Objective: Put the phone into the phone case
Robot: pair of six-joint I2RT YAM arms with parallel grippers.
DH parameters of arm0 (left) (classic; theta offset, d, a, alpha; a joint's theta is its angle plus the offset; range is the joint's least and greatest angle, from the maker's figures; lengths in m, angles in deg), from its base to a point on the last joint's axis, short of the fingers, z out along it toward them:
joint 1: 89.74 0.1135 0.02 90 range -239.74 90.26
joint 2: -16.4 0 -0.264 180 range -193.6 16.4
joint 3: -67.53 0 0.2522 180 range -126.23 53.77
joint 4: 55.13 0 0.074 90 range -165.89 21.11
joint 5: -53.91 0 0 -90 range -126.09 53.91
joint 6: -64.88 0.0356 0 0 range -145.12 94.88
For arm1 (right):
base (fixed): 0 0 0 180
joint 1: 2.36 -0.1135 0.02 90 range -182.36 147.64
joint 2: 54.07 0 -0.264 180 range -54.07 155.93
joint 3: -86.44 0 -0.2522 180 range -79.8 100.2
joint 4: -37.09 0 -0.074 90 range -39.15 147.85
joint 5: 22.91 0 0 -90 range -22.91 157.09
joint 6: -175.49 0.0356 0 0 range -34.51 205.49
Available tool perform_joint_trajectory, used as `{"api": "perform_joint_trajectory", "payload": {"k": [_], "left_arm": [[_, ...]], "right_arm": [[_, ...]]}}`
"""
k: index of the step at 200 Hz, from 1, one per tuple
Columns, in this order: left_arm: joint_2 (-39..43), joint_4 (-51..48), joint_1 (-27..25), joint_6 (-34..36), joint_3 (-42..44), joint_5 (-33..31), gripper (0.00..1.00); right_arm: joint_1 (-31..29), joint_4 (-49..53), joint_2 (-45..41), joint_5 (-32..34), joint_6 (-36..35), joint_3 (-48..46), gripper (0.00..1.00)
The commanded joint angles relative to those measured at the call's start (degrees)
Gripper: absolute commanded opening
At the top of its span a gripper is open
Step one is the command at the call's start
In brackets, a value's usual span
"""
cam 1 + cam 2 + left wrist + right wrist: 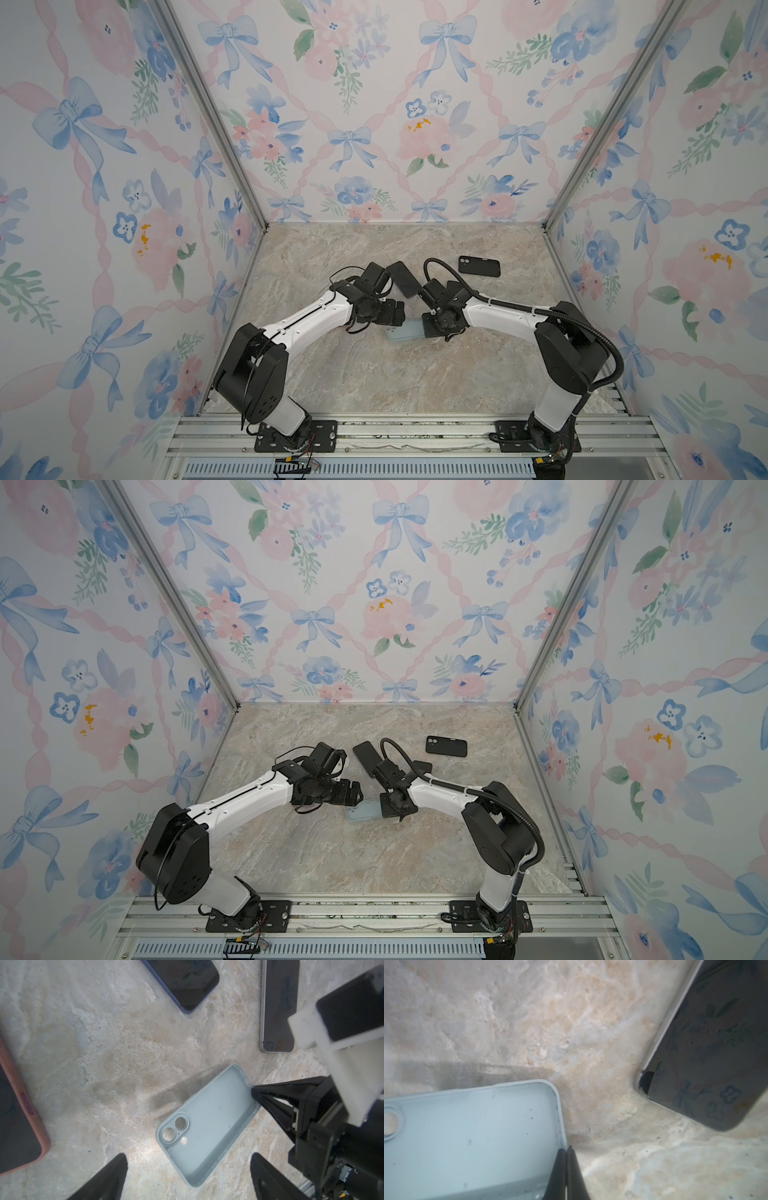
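I'll pull the case back toward my base with my right gripper onto the clear marble nearer me [417, 353] and release its rim, as the bare phone lies just beyond.
The pale blue phone case [403, 331] [363, 811] is held open side up just above the marble table, empty, its camera holes toward my left arm. My right gripper [566, 1148] [426, 330] is shut on the rim of its short end wall [252, 1089], one finger inside and one outside. My left gripper [188, 1156] [401, 312] hovers open over the camera end of the case [207, 1118], touching nothing. A bare phone [276, 1005] [708, 1053] with silver edges lies screen up just beyond the pinched end; in both top views my right arm mostly hides it.
A phone in a blue case [182, 982] lies screen up beyond the grippers, dark in both top views [405, 278]. A phone in a pink case [18, 1126] lies near my left arm. A black phone or case [478, 266] rests at the back right. Walls enclose three sides.
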Motion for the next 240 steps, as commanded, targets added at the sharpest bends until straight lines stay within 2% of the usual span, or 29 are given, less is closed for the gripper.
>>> {"api": "perform_joint_trajectory", "payload": {"k": [1,42,85,148,167,182,207,240], "left_arm": [[-0.60,0.96,-0.22,-0.72,1.65,0.71,0.93],[0.22,1.49,-0.22,-2.03,3.01,2.86,0.94],[2.82,1.53,-0.61,-6.47,6.93,3.88,0.92],[7.52,1.53,-1.78,-9.91,13.48,6.90,0.92],[9.67,1.53,-1.89,-11.22,15.86,7.48,0.92],[10.91,2.25,-2.19,-12.31,17.78,8.77,0.92],[11.26,8.56,-3.00,-14.81,23.01,13.67,0.91],[8.31,15.14,-3.38,-16.34,25.45,16.42,0.89]], "right_arm": [[-1.55,2.37,1.02,1.26,2.34,-0.69,0.00],[-4.54,3.71,1.75,-0.33,5.87,-1.08,0.05],[-6.22,2.72,0.63,-2.34,9.22,-3.15,0.12],[-8.48,-2.67,-2.89,-9.14,13.36,-7.48,0.19],[-9.04,-5.41,-5.45,-11.49,14.21,-9.35,0.26],[-9.23,-4.77,-6.93,-11.47,9.99,-8.74,0.32],[-7.44,-0.71,-10.50,-7.75,-2.78,-6.29,0.42],[-0.52,-5.75,-10.26,-12.45,-11.64,-6.06,0.50]]}}
